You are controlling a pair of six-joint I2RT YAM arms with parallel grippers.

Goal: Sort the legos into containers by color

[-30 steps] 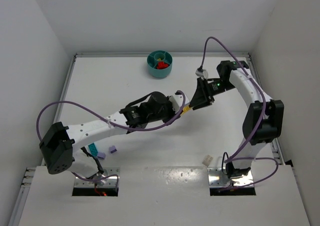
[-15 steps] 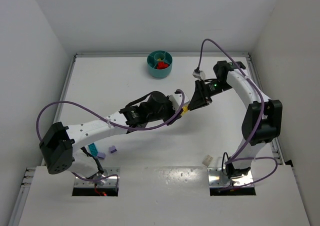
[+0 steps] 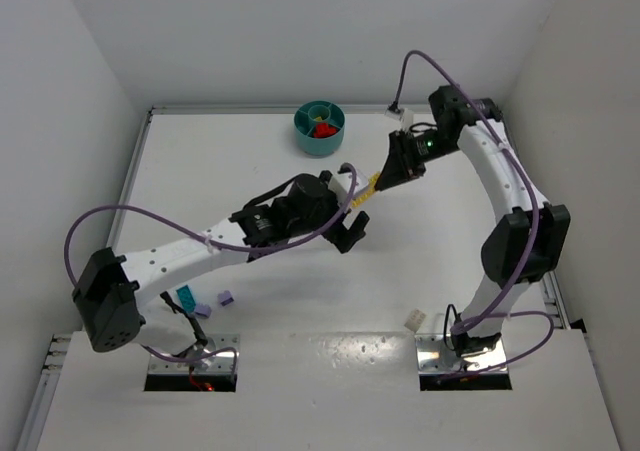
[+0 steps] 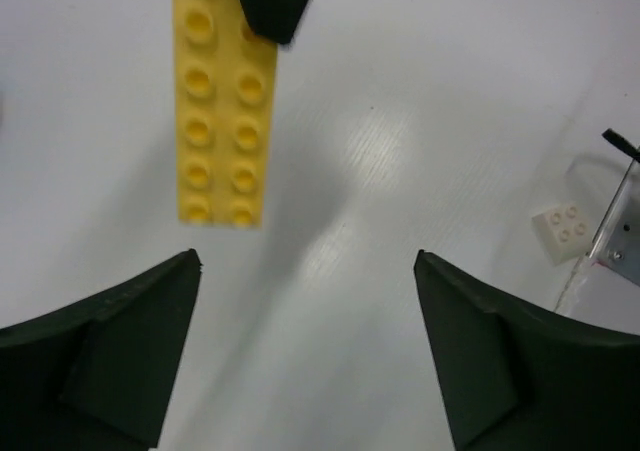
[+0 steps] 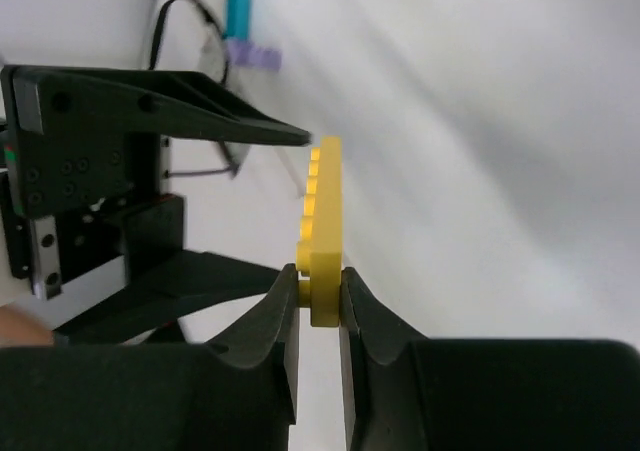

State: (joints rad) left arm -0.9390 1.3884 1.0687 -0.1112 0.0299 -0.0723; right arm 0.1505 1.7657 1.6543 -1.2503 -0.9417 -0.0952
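My right gripper moves outward to the teal bowl next, lowers the yellow plate (image 3: 366, 190) into the bowl's round middle cup (image 3: 319, 113) and releases. Red legos occupy another section of the bowl.
A long yellow lego plate (image 3: 366, 190) hangs above the table, and my right gripper (image 3: 381, 179) is shut on its far end. In the right wrist view both fingers pinch the plate (image 5: 322, 226) at its near end. My left gripper (image 3: 351, 208) stands wide open just beside the plate's free end, not touching it. Its wrist view shows the studded plate (image 4: 222, 111) ahead and to the left of the open fingers. The round teal bowl (image 3: 307, 143) with its containers stands at the back, red legos (image 3: 322, 129) in one compartment.
A teal lego (image 3: 186, 297) and two pale purple legos (image 3: 225, 298) lie near the left arm's base. A white brick (image 3: 414, 320) lies by the right arm's base, also in the left wrist view (image 4: 562, 229). Purple cables loop over both arms.
The left gripper has opened, let go of the yellow plate and drawn back. The right gripper has shut on the plate and carried it slightly toward the back.
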